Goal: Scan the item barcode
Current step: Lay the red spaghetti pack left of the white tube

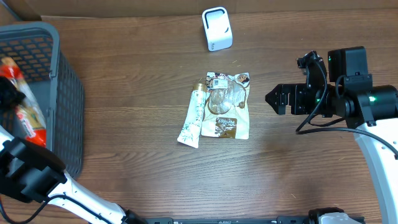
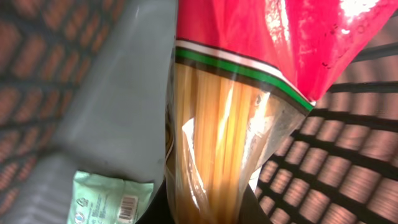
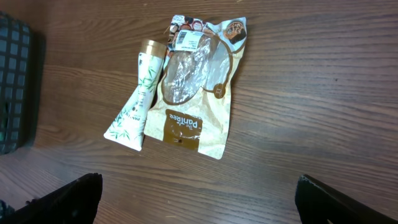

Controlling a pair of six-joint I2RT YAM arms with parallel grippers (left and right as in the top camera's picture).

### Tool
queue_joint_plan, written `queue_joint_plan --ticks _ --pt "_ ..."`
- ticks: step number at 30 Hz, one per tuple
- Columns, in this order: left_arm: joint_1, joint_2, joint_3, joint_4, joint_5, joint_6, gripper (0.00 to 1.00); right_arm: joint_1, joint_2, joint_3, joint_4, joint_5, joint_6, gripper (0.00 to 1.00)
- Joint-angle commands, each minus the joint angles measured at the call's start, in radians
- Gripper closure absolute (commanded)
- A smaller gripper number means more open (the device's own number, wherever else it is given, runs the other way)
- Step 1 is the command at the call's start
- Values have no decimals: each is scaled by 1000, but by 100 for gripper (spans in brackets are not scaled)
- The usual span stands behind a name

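Observation:
My left gripper should lift from the basket (image 1: pixel 59 93) next, then go across and down to release, as bare wood by the cream tube is to its right in the overhead view.
In the left wrist view my left gripper (image 2: pixel 208 213) is shut on a clear packet of spaghetti (image 2: pixel 217 137) with a red top, inside the grey basket (image 2: pixel 348 168). Its dark fingers (image 2: pixel 160 210) press the packet from both sides. From overhead, the packet's red end (image 1: pixel 30 121) shows in the basket (image 1: pixel 59 93) at the far left. The white scanner (image 1: pixel 217 28) stands at the back middle of the table. My right gripper (image 1: pixel 272 98) hovers open over the right of the table, its fingers (image 3: pixel 62 199) wide apart over bare wood.
A cream tube (image 1: pixel 193 117) and a brown bread bag (image 1: pixel 228 106) lie side by side mid-table, both also in the right wrist view, tube (image 3: pixel 134 106) and bag (image 3: pixel 196 87). A pale green packet (image 2: pixel 106 199) with a barcode lies beside the spaghetti.

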Motion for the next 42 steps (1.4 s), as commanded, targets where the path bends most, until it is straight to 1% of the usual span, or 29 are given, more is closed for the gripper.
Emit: queue_joint_plan --ticks 1,8,13,18,21,23,26,29,32,35,40,42 --pt "-5 -32 134 -27 129 55 96 6 0 24 5 -2 -4 0" --pt "-5 -49 395 -137 222 74 96 6 0 24 4 -2 -4 0" --pt "-5 -133 545 -188 313 69 96 6 0 24 4 -2 -4 0" --pt "-39 -258 594 -205 466 41 95 6 0 24 5 -2 -4 0" --pt "-127 -315 594 -235 474 44 96 6 0 24 9 -2 -3 0" --pt "-209 -333 594 -266 441 43 96 6 0 24 10 -2 -3 0" --pt "-367 -331 591 -334 326 43 96 6 0 24 7 -2 -3 0" --pt "-492 -323 546 -335 234 3 96 6 0 24 0 -2 -3 0" --pt "-610 -320 465 -335 166 -21 96 6 0 24 -11 -2 -4 0" --pt "-706 -319 357 -332 53 -66 95 6 0 24 -18 -2 -3 0" --pt "-801 -319 131 -281 -140 -123 96 6 0 24 -27 -2 -3 0" --pt "-819 -319 38 -237 -149 -125 96 6 0 24 -30 -2 -4 0"
